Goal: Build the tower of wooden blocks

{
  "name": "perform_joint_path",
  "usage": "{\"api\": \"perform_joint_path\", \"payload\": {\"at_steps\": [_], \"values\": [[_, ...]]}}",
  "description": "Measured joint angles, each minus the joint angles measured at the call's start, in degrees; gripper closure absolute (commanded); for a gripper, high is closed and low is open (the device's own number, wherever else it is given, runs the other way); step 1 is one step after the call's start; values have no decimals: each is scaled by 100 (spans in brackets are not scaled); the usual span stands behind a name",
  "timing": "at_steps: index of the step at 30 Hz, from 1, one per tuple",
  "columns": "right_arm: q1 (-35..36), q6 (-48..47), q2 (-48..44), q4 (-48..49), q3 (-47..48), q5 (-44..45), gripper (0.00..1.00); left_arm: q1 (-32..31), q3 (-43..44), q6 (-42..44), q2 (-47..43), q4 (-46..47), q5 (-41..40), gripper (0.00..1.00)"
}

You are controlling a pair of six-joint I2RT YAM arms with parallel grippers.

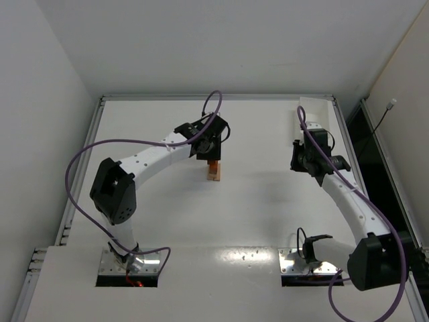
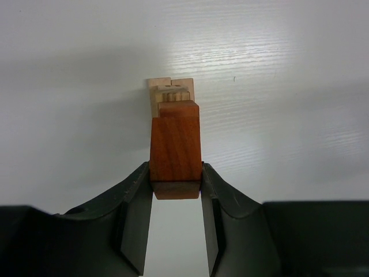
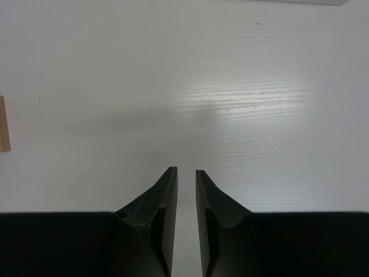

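Observation:
My left gripper holds the block in line over the orange piece topping the tower [image 1: 214, 174]. Next, it should go down slightly onto that piece and open its fingers.
My left gripper [image 2: 176, 174] is shut on a reddish-orange wood block [image 2: 176, 151], pinched at its near end between the fingertips. Straight below it is the tower [image 2: 170, 91], a narrow stack of pale tan blocks with an orange piece showing on top. I cannot tell whether the held block touches the stack. From above, the left gripper [image 1: 210, 154] hangs directly over the tower [image 1: 214, 174] at the middle of the table. My right gripper [image 1: 297, 159] hovers at the right, away from the tower. Its fingers [image 3: 186, 171] are open by a narrow gap with nothing between them.
A white box [image 1: 315, 114] lies at the table's back right corner, just behind the right gripper. The edge of a pale tan block [image 3: 3, 124] shows at the left border of the right wrist view. Purple cables loop over both arms.

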Motion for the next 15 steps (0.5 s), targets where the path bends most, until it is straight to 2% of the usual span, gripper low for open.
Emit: {"api": "perform_joint_path", "payload": {"at_steps": [15], "values": [[-111,4,-68,-2,-55,-13,84,0,-9,22,114,59,15,100]]}}
